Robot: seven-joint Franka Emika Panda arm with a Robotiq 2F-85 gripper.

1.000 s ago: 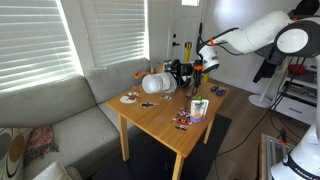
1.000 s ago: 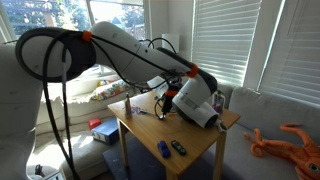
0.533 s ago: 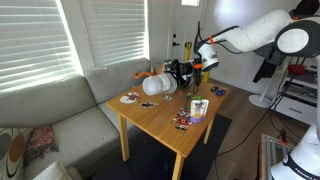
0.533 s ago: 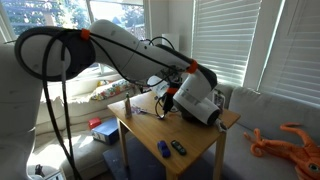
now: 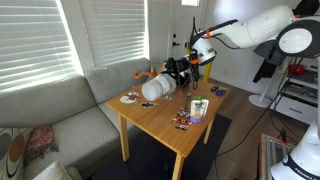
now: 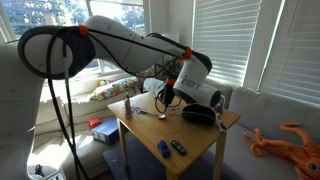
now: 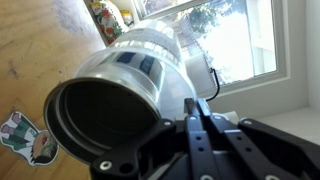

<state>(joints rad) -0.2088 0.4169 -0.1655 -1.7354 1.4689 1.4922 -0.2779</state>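
My gripper should lower the tumbler next until it lies on the wooden table, then let go of it. The tumbler still hangs on its side above the table.
My gripper (image 5: 176, 74) is shut beside the rim of a large white and silver tumbler (image 5: 155, 88) and holds it on its side above the wooden table (image 5: 160, 125). In the wrist view the tumbler (image 7: 130, 85) fills the frame, its dark open mouth toward the camera, and my two fingers (image 7: 190, 108) are pressed together against its side. What they pinch is hidden, probably a handle. In an exterior view the tumbler (image 6: 207, 97) hangs below my wrist over the table's far end.
On the table lie a food pouch, small stickers (image 5: 184, 121) and blue items (image 6: 163, 150). A grey sofa (image 5: 60, 125) stands beside the table. Blinds and a window are behind.
The tumbler has moved a little sideways with my gripper and tilted, its closed base now pointing down toward the sofa side.
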